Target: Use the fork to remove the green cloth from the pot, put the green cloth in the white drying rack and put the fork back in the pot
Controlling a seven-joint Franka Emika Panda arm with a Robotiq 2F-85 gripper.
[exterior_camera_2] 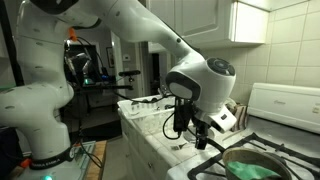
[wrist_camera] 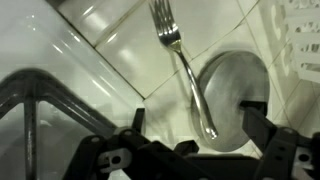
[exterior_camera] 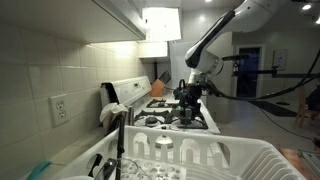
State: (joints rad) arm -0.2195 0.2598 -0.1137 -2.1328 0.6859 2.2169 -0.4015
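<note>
The handle end of the silver fork doesn't lie between my open fingers yet, so my gripper needs to move outward and lower next before it closes on it.
A silver fork [wrist_camera: 178,55] lies on the tiled counter, its handle end resting over a round metal disc [wrist_camera: 238,85]. My gripper [wrist_camera: 193,118] is open, its fingers still above the counter and short of the handle end, not closed on it. In both exterior views the gripper [exterior_camera_2: 190,135] [exterior_camera: 190,97] hangs low over the counter beside the stove. The green cloth [exterior_camera_2: 250,168] sits in the pot [exterior_camera_2: 268,156] on the stove. The white drying rack [exterior_camera: 205,155] stands in the foreground, and its edge also shows in the wrist view [wrist_camera: 300,30].
Black stove grates [wrist_camera: 40,95] lie close beside the gripper. The white stove back panel [exterior_camera_2: 290,100] and a tiled wall with an outlet [exterior_camera: 60,110] stand behind. A clear glass [exterior_camera: 120,135] and a dark long-handled utensil sit in the rack.
</note>
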